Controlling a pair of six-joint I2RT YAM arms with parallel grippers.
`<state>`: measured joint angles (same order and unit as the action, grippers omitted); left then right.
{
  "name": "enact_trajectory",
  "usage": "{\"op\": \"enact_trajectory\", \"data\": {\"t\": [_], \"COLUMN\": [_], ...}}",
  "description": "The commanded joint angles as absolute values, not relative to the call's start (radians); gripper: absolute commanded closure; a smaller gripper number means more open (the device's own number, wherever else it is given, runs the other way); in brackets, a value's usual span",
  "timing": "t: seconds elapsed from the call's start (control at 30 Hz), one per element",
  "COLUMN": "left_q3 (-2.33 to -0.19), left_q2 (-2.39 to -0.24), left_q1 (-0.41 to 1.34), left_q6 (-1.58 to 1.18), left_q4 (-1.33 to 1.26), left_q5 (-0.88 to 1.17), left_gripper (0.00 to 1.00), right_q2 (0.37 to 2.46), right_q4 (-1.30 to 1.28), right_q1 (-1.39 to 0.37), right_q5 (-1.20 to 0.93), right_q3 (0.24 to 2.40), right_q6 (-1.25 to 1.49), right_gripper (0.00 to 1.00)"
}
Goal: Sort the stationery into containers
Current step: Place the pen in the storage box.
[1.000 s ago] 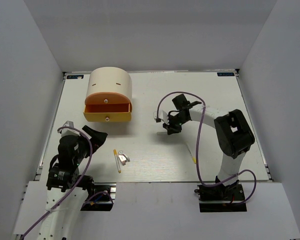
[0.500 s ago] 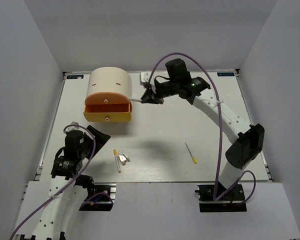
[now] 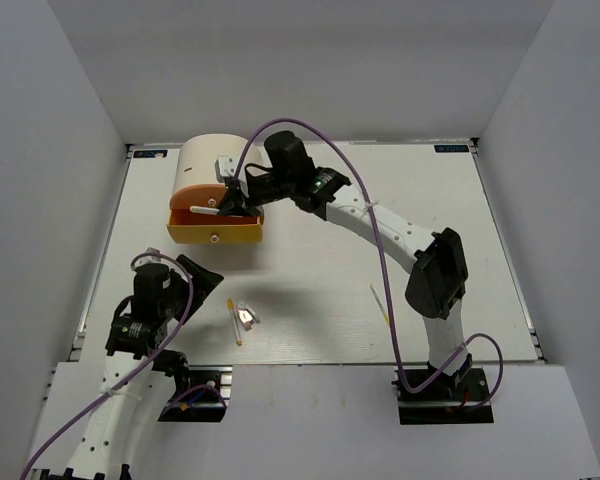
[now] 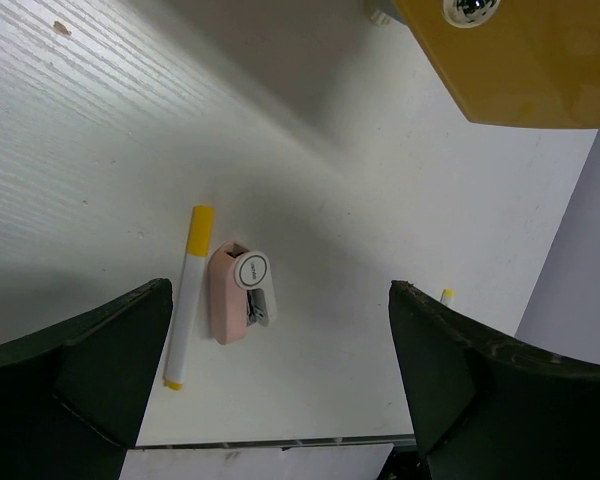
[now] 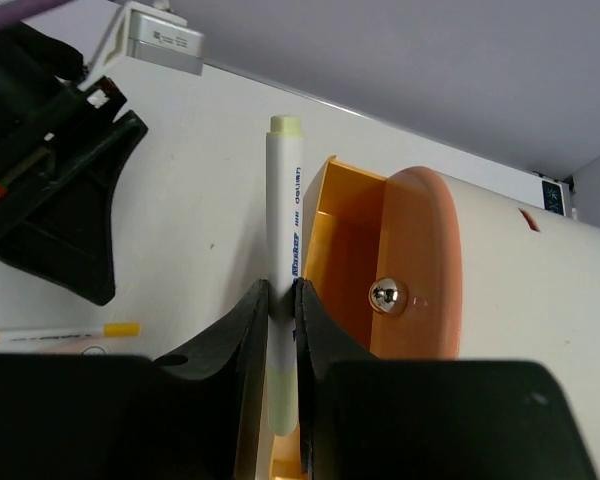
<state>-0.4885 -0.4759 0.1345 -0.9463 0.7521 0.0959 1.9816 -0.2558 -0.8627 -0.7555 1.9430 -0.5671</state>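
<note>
My left gripper will next go down and across onto the marker's yellow cap (image 3: 230, 303) (image 4: 200, 230), because it is below my open fingers, to their right in the top view.
The cream cylindrical cabinet (image 3: 220, 160) stands at the back left, its yellow drawer (image 3: 216, 231) pulled open below the orange drawer front (image 3: 208, 195). My right gripper (image 3: 224, 206) is shut on a white marker with a pale green cap (image 3: 204, 210) and holds it over the open drawer; in the right wrist view the marker (image 5: 283, 230) lies along the drawer's front wall (image 5: 320, 250). My left gripper (image 3: 187, 274) is open and empty. Ahead of it lie a yellow-capped white marker (image 4: 187, 295) and a pinkish clip piece (image 4: 232, 295).
Another thin yellow-and-white stick (image 3: 381, 305) lies on the table at the right. The left gripper's black fingers (image 5: 65, 215) show in the right wrist view near the drawer. The table's near edge (image 4: 270, 443) is just below the clip piece.
My right arm has swung left with the white marker, from beside the cabinet to over the open yellow drawer. My left arm has moved down a little.
</note>
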Motion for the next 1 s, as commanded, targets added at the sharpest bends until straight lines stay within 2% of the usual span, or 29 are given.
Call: {"op": "enact_trajectory", "data": {"t": [0.0,0.1,0.63,0.73,0.77,0.97], "left_q3": [-0.489,-0.48,-0.462,-0.462,-0.462,-0.453], "left_q2": [-0.46,-0.46,-0.506,-0.515,-0.515,-0.525], "left_q1": [0.132,0.132,0.132,0.132,0.132,0.132], "left_q6": [-0.953,-0.953,-0.953,-0.953,-0.953,-0.953], "left_q4": [0.752,0.742,0.692,0.683,0.683,0.655], "left_q5": [0.109,0.109,0.137,0.137,0.137,0.147], "left_gripper": [0.01,0.01,0.01,0.01,0.01,0.01], "right_q2": [1.973,1.979,2.04,2.045,2.045,2.036], "right_q4": [-0.1,-0.016,0.035,0.034,0.032,0.026], "right_q1": [-0.879,-0.88,-0.871,-0.87,-0.874,-0.871], "right_q5": [-0.732,-0.697,-0.646,-0.637,-0.629,-0.624], "right_q3": [1.944,1.882,1.807,1.799,1.796,1.767], "right_q6": [-0.551,-0.598,-0.675,-0.692,-0.696,-0.721], "right_gripper": [1.0,1.0,1.0,0.91,0.81,0.66]}}
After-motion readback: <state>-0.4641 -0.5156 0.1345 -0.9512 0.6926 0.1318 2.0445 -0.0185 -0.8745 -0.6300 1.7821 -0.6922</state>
